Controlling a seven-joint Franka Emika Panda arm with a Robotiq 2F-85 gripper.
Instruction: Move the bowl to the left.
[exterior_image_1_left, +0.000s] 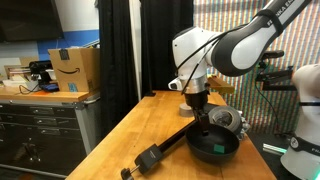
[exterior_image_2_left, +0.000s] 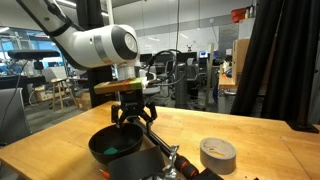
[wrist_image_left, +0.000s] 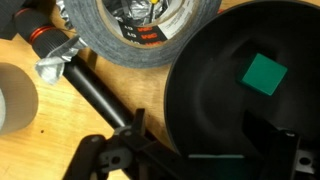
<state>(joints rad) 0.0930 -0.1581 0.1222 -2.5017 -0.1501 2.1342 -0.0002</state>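
Note:
The bowl's rim (exterior_image_1_left: 194, 130) (wrist_image_left: 171, 130) beside the black tool is just below my gripper, between its open fingers. My gripper will next move down so its fingers are on both sides of that part of the rim, and close.
A black bowl (exterior_image_1_left: 213, 148) sits on the wooden table in both exterior views (exterior_image_2_left: 112, 152). In the wrist view it fills the right side (wrist_image_left: 225, 115), with a green square (wrist_image_left: 265, 74) lying inside it. My gripper (exterior_image_1_left: 203, 124) hangs just above the bowl's rim (exterior_image_2_left: 135, 122). In the wrist view it (wrist_image_left: 200, 150) is open. One finger is outside the rim over the wood and the other is inside the bowl. It holds nothing.
A long black tool with an orange band (wrist_image_left: 90, 90) lies beside the bowl (exterior_image_1_left: 155, 156). A dark tape roll with foil inside (wrist_image_left: 140, 30) and a grey tape roll (exterior_image_2_left: 217, 152) lie close by. A cardboard box (exterior_image_1_left: 75, 68) stands on a side cabinet.

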